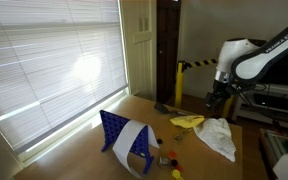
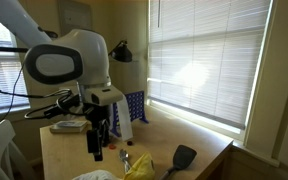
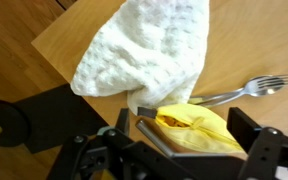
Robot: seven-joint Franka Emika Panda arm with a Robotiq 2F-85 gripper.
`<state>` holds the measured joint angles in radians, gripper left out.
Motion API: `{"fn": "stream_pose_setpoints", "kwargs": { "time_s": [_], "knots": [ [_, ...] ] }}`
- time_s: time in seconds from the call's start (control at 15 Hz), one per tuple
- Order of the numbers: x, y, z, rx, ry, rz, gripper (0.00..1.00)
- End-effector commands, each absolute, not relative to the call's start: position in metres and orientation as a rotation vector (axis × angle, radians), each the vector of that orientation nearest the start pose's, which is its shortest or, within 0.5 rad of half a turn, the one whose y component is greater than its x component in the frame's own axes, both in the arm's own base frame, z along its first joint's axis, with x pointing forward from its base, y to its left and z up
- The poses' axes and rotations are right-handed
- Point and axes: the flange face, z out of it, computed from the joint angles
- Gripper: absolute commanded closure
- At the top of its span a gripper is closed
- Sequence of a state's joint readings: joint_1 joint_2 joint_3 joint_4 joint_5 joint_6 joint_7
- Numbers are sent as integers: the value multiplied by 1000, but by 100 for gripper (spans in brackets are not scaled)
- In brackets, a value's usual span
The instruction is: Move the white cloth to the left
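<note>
My gripper moves down, open, onto the white cloth's edge [image 3: 156,88] by the yellow pouch [image 3: 199,130] next, because it still hangs above the table, clear of the cloth.
The white waffle-weave cloth [image 3: 149,45] lies crumpled on the wooden table [image 3: 244,45]; it also shows in an exterior view [image 1: 217,136]. A yellow zip pouch [image 3: 199,130] lies against its edge, also seen in both exterior views [image 1: 187,121] [image 2: 139,165]. My gripper [image 3: 189,135] is open and empty. It hangs above the table over the pouch and the cloth's near edge, touching neither. It shows in both exterior views [image 1: 216,98] [image 2: 99,142].
A metal fork [image 3: 249,90] lies beside the pouch. A blue Connect Four grid [image 1: 114,130] with a white sheet [image 1: 134,140] draped over it stands near the window blinds. Small items [image 1: 170,158] lie by it. A black spatula [image 2: 181,157] lies near the table edge.
</note>
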<state>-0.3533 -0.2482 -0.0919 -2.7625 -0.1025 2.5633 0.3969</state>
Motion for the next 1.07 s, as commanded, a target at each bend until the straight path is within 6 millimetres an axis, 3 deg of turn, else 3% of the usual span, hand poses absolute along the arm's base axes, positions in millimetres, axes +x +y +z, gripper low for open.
{"fn": "stream_pose_setpoints", "kwargs": {
  "time_s": [0.0,0.33,0.8,0.87,1.0],
  "knots": [
    [358,-177,256,-2968,1293,81,0],
    [357,-189,223,-2919,1335,164,0],
    [364,-192,201,-2914,1306,74,0],
    [366,-191,199,-2914,1306,64,21],
    [369,-186,194,-2915,1292,51,34]
  ]
}}
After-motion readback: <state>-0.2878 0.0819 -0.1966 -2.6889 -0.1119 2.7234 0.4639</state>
